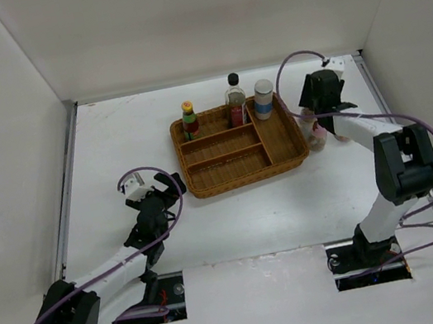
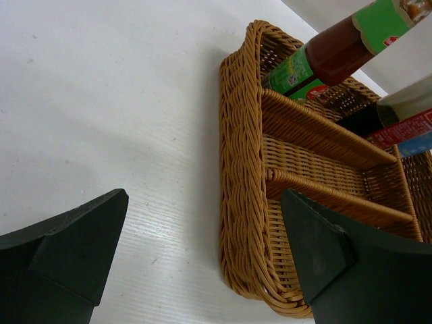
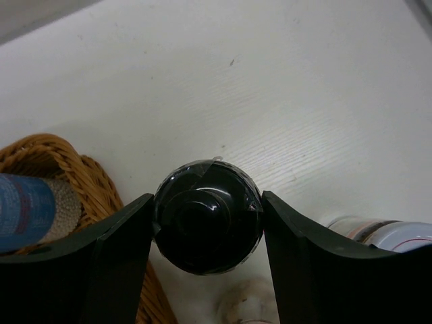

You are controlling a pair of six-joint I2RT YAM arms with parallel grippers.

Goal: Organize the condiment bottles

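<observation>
The right gripper lifts the dark-capped spice jar across the tray's wicker side next, then lowers it in front of the white-blue shaker (image 1: 264,98), where the tray (image 1: 228,178) is empty.
The yellow-capped red sauce bottle (image 1: 190,120), the black-capped clear glass bottle (image 1: 235,98) and the white-blue shaker (image 1: 264,98) stand in the back of the brown wicker tray (image 1: 228,178). My right gripper (image 1: 317,116) is just off the tray's right side. In the right wrist view it (image 3: 208,219) is shut on the dark-capped spice jar (image 3: 208,216), both fingers against the cap. The grey-lidded jar (image 3: 385,233) is beside it. The pink-capped jar (image 1: 319,139) stands just in front. My left gripper (image 1: 172,185) is open and empty by the tray's left front corner (image 2: 202,202).
The tray's front compartments hold nothing. White walls enclose the table on the left, back and right. The right arm's purple cable (image 1: 411,123) loops above the table's right side. The tray's wicker wall (image 2: 243,202) lies just to the right of my left fingers.
</observation>
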